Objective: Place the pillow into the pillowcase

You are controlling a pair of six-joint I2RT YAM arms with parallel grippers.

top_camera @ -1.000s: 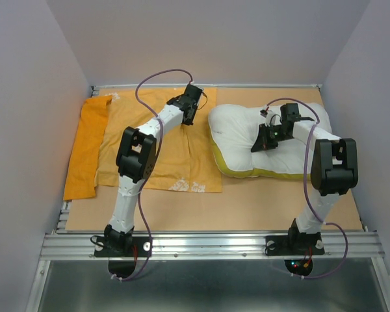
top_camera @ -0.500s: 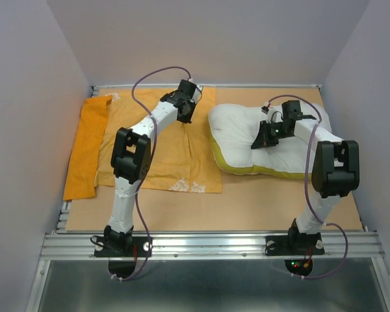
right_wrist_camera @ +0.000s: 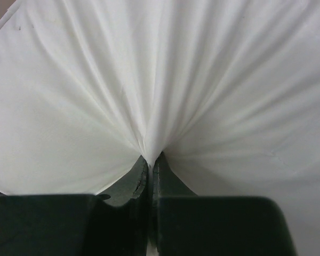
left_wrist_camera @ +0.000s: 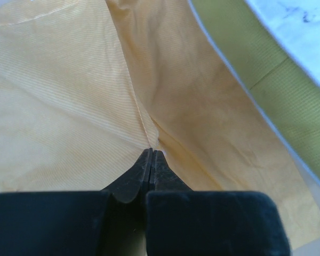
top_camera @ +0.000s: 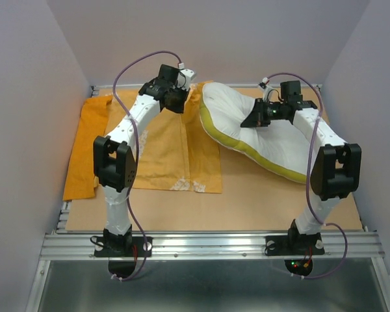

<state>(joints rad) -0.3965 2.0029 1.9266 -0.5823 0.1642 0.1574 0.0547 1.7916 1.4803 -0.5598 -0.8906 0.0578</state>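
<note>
My left gripper draws back over the pillowcase's flat middle (top_camera: 167, 138) next and releases its lifted edge, since the pillow's raised end already stands close beside that fold.
The orange-yellow pillowcase (top_camera: 159, 146) lies flat on the left half of the table, small white print near its front edge. My left gripper (top_camera: 177, 99) is shut on a pinch of its cloth well inside the edges and holds that fabric up in a ridge (left_wrist_camera: 144, 106); the fingertips (left_wrist_camera: 151, 153) are pressed together on the cloth. The white pillow (top_camera: 273, 140) with its yellow band is tilted, its left end raised next to the pillowcase's lifted ridge. My right gripper (top_camera: 252, 121) is shut on a pinch of the pillow's white fabric (right_wrist_camera: 149, 106), which fans out from the closed tips (right_wrist_camera: 151, 158).
A darker orange fold of cloth (top_camera: 84, 146) lies along the table's left side, reaching its edge. Grey walls stand close on the left, back and right. An aluminium rail (top_camera: 208, 244) with both arm bases runs along the near edge.
My left gripper has shut on the pillowcase's cloth and pulled it up and leftward. My right arm has lifted the pillow's left end and swung it toward the back.
</note>
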